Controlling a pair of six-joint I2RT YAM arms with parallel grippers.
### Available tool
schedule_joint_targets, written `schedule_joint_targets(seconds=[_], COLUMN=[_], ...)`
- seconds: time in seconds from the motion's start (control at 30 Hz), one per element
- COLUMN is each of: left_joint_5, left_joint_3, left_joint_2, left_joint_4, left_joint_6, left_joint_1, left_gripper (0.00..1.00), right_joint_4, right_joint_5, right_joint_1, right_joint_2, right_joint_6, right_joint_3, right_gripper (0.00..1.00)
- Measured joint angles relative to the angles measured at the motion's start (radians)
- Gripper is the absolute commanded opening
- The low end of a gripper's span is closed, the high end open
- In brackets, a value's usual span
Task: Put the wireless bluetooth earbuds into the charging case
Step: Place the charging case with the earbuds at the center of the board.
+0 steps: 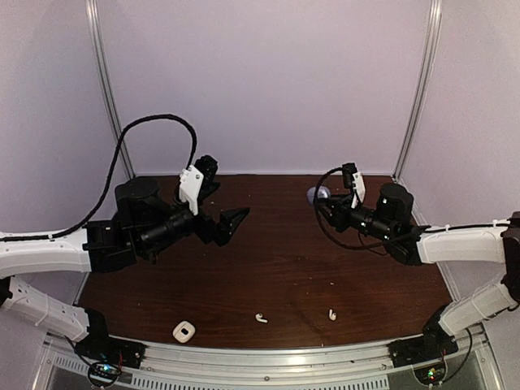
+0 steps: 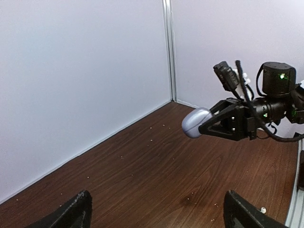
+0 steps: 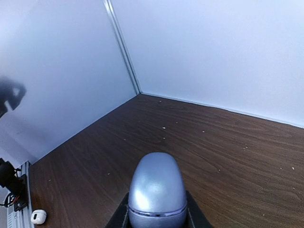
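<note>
My right gripper is going to move down toward the left in the top view and let go of the case at the middle of the table between both arms, because that spot is bare.
My right gripper [image 1: 324, 201] is shut on a closed lavender egg-shaped charging case [image 1: 318, 194] and holds it above the back of the table. In the right wrist view the case [image 3: 156, 187] sits between the black fingers [image 3: 195, 219]; it also shows in the left wrist view [image 2: 195, 122]. Two white earbuds [image 1: 261, 318] [image 1: 331, 314] lie near the front edge. My left gripper [image 1: 230, 225] is open and empty above the table's left middle, its fingertips [image 2: 71, 213] spread wide. The dark purple earbuds are not in view.
A small white charging case [image 1: 184, 331] lies at the front left, and shows in the right wrist view [image 3: 38, 216]. White walls enclose the brown wooden table [image 1: 276, 268] at the back and sides. A metal rail [image 1: 284, 357] runs along the front.
</note>
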Motion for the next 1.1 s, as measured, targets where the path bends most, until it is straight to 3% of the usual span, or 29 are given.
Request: schedule_joint_targets(seconds=[0.17,0.43,0.73,1.1], left_joint_5=[-0.076,-0.161,-0.106,-0.051], left_joint_3=[0.015,0.054,-0.009,-0.039], left_joint_2=[0.031,0.088,0.066,0.056], left_joint_4=[-0.034,-0.263,-0.320,-0.372], left_joint_6=[-0.104,-0.347,-0.424,-0.457], left_joint_1=[0.026,0.228,0.241,0.241], left_gripper=[0.98,0.98,0.98,0.97], right_joint_4=[-0.131,-0.285,-0.364,-0.400], right_joint_5=[0.020,0.009,-0.058,-0.083], right_joint_1=[-0.050,-0.050,-0.050,-0.055], right_joint_2=[0.174,0.536,0.769,0.807], right_joint_6=[0.005,-0.005,0.002,0.014], right_joint_3=[0.161,0.395,0.574,0.631], right_gripper=[0.03,0.06,0.16,0.54])
